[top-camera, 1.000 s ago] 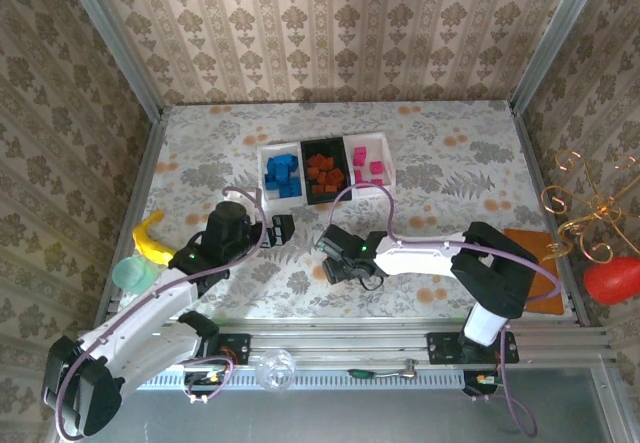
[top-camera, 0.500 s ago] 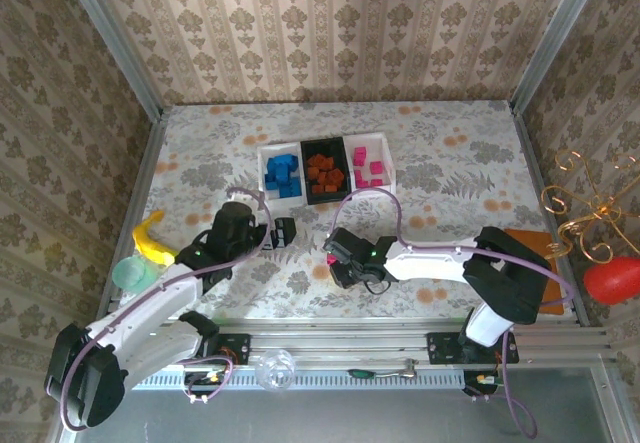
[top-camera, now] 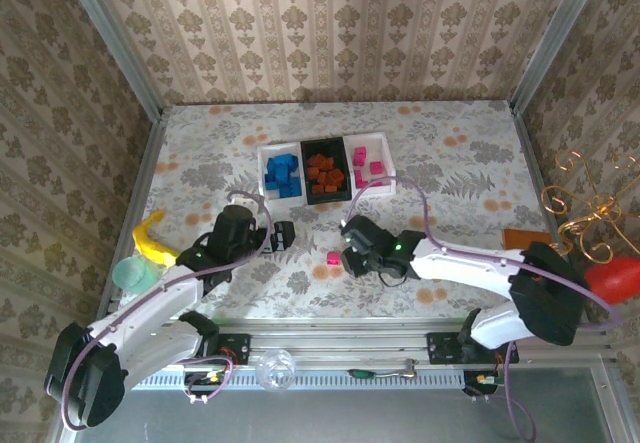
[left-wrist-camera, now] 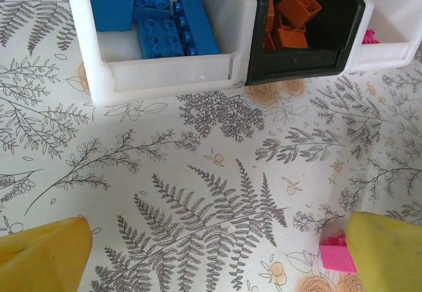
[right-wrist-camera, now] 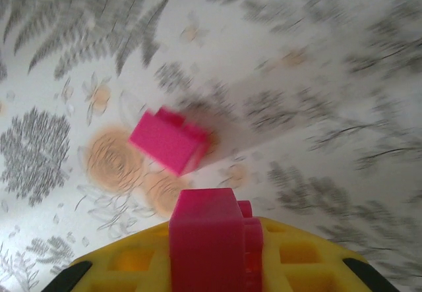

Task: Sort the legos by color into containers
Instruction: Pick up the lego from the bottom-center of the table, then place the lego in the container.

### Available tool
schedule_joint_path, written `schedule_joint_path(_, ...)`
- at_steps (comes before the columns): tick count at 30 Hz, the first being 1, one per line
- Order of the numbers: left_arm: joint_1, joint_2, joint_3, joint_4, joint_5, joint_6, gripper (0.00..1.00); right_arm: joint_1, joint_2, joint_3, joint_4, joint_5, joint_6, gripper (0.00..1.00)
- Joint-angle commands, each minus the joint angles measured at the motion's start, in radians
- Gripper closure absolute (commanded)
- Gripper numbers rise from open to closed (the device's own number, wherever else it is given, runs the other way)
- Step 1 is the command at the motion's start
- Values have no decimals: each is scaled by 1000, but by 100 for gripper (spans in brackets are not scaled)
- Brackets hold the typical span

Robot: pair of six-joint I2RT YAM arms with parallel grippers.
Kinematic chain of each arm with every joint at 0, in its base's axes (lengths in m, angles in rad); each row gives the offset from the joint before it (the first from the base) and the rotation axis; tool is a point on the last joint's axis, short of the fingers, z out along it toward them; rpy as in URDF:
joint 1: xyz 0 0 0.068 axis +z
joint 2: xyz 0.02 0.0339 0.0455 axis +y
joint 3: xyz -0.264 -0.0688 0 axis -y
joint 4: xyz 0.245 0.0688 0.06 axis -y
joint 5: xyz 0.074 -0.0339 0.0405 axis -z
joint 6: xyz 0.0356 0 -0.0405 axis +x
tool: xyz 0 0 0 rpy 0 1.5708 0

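My right gripper moves outward over the white tray of pink legos next and releases the pink lego among its matching color.
The containers (top-camera: 325, 149) stand in a row mid-table: a white tray of blue legos (top-camera: 282, 175), a black tray of orange-brown ones (top-camera: 324, 173), and a white tray of pink ones (top-camera: 368, 168). My right gripper (top-camera: 352, 253) hovers in front of them, shut on a pink lego (right-wrist-camera: 211, 236) between its yellow jaws. A second pink lego (right-wrist-camera: 170, 139) lies on the tablecloth just below it (top-camera: 333, 258). My left gripper (left-wrist-camera: 217, 265) is open over bare cloth, with that loose pink lego (left-wrist-camera: 336, 252) beside its right finger (left-wrist-camera: 389, 252).
A yellow banana toy (top-camera: 150, 238) and a pale green cup (top-camera: 130, 273) sit at the left edge. An orange-brown pad (top-camera: 525, 238), a gold wire stand (top-camera: 590, 203) and a red object (top-camera: 612, 278) are at the right. Metal rails border the table.
My right gripper has shut on a pink lego and drawn up and to the right, leaving another pink lego on the cloth. The left arm has barely moved.
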Motion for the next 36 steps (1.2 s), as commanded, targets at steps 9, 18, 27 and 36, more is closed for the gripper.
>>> schedule_joint_path(9, -6, 0, -23, -8, 1, -33, 0, -308, -20, 202, -1, 47, -37, 80)
schedule_joint_path(18, -13, -30, -28, -41, 7, -37, 0, -456, 385, 547, -11, -6, -39, 79)
schedule_joint_path(27, -17, -89, -51, -66, 8, -47, 0, -495, 647, 824, -129, 9, -30, 70)
schedule_joint_path(36, -17, -105, -57, -78, 11, -48, 0, -479, 625, 863, -151, 1, -3, 30)
